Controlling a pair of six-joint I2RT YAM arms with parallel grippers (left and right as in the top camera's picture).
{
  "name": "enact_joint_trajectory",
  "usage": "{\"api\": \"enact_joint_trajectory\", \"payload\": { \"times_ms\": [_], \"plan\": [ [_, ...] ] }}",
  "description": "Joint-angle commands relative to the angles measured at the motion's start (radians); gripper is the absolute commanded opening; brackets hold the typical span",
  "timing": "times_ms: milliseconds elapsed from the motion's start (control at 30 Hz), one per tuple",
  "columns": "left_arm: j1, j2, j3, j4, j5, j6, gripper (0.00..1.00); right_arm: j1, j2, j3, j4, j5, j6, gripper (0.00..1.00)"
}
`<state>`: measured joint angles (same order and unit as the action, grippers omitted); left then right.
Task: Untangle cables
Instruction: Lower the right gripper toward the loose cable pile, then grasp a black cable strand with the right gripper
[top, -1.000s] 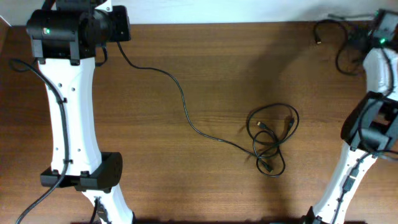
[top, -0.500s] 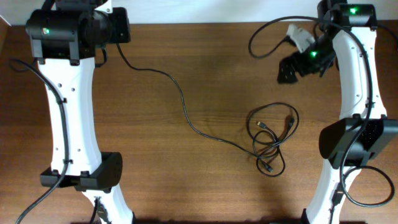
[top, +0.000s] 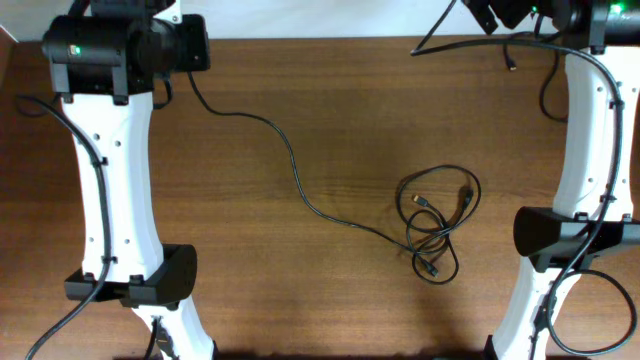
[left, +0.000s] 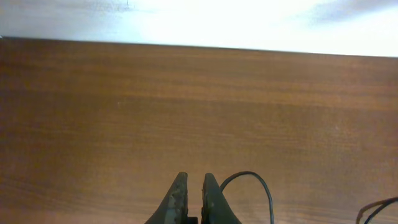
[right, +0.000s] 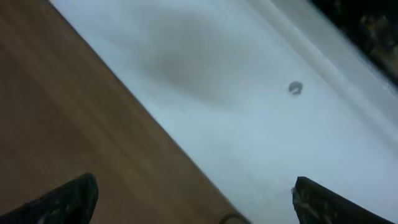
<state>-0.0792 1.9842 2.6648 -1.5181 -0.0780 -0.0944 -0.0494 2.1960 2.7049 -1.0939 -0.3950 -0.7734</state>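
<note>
My right gripper moves back and down onto the curve of the tangle's far loop beside a plug next, clear of the crossings.
A tangle of thin black cables (top: 437, 225) lies right of the table's middle. One long cable (top: 292, 155) runs from it up to my left gripper (top: 182, 40) at the far left corner. In the left wrist view the left gripper (left: 191, 186) is shut, and this cable (left: 264, 186) arcs out beside its right finger. My right gripper (top: 490, 12) is raised at the far right edge. In the right wrist view the right gripper (right: 199, 202) is wide open and empty, over the table's far edge.
Another thin black cord with a small plug (top: 513, 66) lies at the far right corner beside the right arm (top: 585, 120). The left arm (top: 105, 160) stretches along the left side. A white wall (left: 199, 18) borders the far edge.
The right arm has swung up from the right side, and its gripper has moved toward the far edge. The left arm and the cable tangle have not moved.
</note>
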Motion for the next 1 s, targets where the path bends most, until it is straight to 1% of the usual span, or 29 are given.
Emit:
{"api": "enact_joint_trajectory", "payload": {
  "times_ms": [0, 67, 100, 167, 233, 300, 367, 400, 467, 500, 533, 567, 600, 633, 667, 733, 800, 900, 967],
  "plan": [
    [0.002, -0.015, 0.0, -0.001, 0.01, 0.013, 0.0, -0.068, -0.057, -0.024, -0.082, -0.021, 0.053, 0.99],
    [0.001, -0.015, 0.0, -0.001, 0.01, 0.013, 0.0, -0.105, -0.166, -0.153, -0.032, -0.068, 0.053, 0.99],
    [0.002, -0.015, 0.0, -0.002, 0.01, 0.013, 0.0, -0.118, -0.251, -0.257, 0.02, -0.068, 0.052, 0.99],
    [0.001, -0.015, 0.0, 0.002, 0.01, 0.013, 0.0, -0.129, -0.426, -0.502, 0.133, -0.065, 0.052, 0.99],
    [0.001, -0.015, 0.0, 0.006, 0.01, 0.013, 0.0, -0.128, -0.554, -0.776, 0.291, -0.065, 0.053, 0.99],
    [0.001, -0.015, 0.0, -0.01, 0.01, 0.013, 0.0, -0.128, -0.613, -0.992, 0.421, -0.06, 0.052, 0.99],
    [0.001, -0.015, 0.0, -0.034, 0.01, 0.013, 0.0, -0.127, -0.664, -1.138, 0.512, -0.053, 0.053, 0.99],
    [0.001, -0.015, 0.0, -0.04, 0.01, 0.013, 0.0, -0.128, -0.727, -1.249, 0.58, -0.006, 0.053, 0.99],
    [0.001, -0.015, 0.0, -0.04, 0.011, 0.021, 0.0, -0.128, -0.816, -1.379, 0.674, 0.065, 0.053, 0.99],
    [0.001, -0.015, 0.0, -0.04, 0.011, 0.02, 0.0, -0.128, -0.855, -1.444, 0.723, 0.093, 0.087, 0.99],
    [0.001, -0.015, 0.0, -0.04, 0.011, 0.02, 0.0, -0.128, -0.871, -1.496, 0.77, 0.095, 0.167, 0.99],
    [0.001, -0.015, 0.0, -0.039, 0.011, 0.02, 0.0, -0.128, -0.852, -1.514, 0.71, 0.093, 0.356, 0.99],
    [0.001, -0.015, 0.0, -0.035, 0.011, 0.02, 0.0, -0.128, -0.825, -1.518, 0.667, 0.092, 0.446, 0.99],
    [0.001, -0.015, 0.0, -0.027, 0.011, 0.02, 0.0, -0.127, -0.79, -1.518, 0.624, 0.083, 0.491, 0.99],
    [0.001, -0.015, 0.0, -0.021, 0.011, 0.02, 0.0, -0.128, -0.75, -1.518, 0.571, 0.066, 0.484, 0.99],
    [0.001, -0.015, 0.0, -0.021, 0.011, 0.021, 0.0, -0.128, -0.688, -1.518, 0.472, 0.055, 0.347, 0.99],
    [0.001, -0.015, 0.0, -0.017, 0.011, 0.021, 0.01, -0.127, -0.612, -1.518, 0.364, -0.022, 0.19, 0.99],
    [0.001, -0.015, 0.0, -0.013, 0.011, 0.021, 0.03, -0.127, -0.497, -1.518, 0.259, -0.112, 0.122, 1.0],
    [0.001, -0.015, 0.0, -0.013, 0.011, 0.021, 0.02, -0.12, -0.402, -1.518, 0.254, -0.125, 0.106, 0.98]
  ]
}}
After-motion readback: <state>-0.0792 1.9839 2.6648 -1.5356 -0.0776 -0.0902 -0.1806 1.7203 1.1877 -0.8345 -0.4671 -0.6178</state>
